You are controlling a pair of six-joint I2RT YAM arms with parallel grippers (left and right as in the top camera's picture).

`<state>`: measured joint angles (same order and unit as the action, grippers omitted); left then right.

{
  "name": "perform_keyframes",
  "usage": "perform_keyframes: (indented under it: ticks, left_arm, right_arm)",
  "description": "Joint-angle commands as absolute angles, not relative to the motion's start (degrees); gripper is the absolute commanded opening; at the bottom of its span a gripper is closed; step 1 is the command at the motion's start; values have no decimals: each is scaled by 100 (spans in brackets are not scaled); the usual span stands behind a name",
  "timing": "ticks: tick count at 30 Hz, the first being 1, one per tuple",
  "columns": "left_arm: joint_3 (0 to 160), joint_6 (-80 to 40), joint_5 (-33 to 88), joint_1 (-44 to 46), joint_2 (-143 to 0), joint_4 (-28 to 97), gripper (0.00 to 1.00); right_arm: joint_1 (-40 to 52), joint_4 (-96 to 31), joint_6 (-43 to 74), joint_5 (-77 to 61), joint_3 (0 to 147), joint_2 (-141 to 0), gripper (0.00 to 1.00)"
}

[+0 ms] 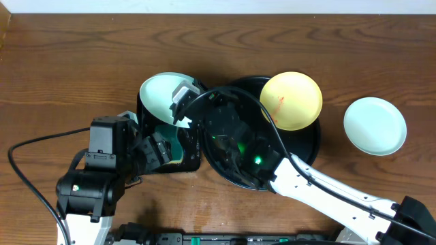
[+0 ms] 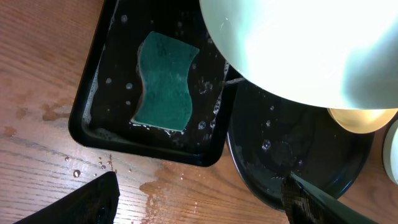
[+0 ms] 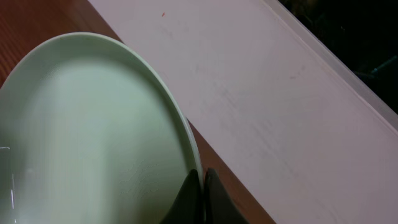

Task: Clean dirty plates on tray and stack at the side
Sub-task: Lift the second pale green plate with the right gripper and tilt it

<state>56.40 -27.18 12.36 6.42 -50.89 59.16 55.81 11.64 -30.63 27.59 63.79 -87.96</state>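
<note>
The plate in my right gripper goes toward the right in the overhead view next, then down and free onto the second mint-blue plate [image 1: 375, 126], which lies off both trays.
My right gripper [image 1: 185, 102] is shut on the rim of a pale mint-blue plate [image 1: 160, 95] and holds it tilted above the small rectangular black tray [image 1: 193, 162]. The wrist view shows the jaws [image 3: 200, 186] pinching that plate's edge [image 3: 93, 137]. The plate also fills the top of the left wrist view [image 2: 298, 43]. A pale yellow plate [image 1: 291, 101] with a red smear rests on the far rim of the round black tray [image 1: 310, 146]. A second mint-blue plate [image 1: 375, 126] lies on the table to the right. My left gripper [image 2: 199, 199] is open and empty over the small rectangular black tray.
A green sponge [image 2: 163, 81] lies in the wet rectangular tray [image 2: 87, 112]. Water drops and a wet patch [image 2: 168, 186] mark the table in front of that tray. A black cable [image 1: 34, 146] runs along the left side.
</note>
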Motion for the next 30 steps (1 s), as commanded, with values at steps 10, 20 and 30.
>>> perform_keyframes:
  ticks: [10, 20, 30]
  left_arm:
    - [5763, -2749, 1286, 617, -5085, 5933, 84]
    - [5763, -2749, 1286, 617, -5085, 5933, 84]
    - [5763, -2749, 1286, 617, -5085, 5933, 84]
  right_arm:
    - [5699, 1208, -3096, 2853, 6462, -8672, 1]
    - [5701, 1223, -3100, 3002, 6462, -8672, 1]
    - [5706, 1533, -3122, 4077, 6462, -8689, 1]
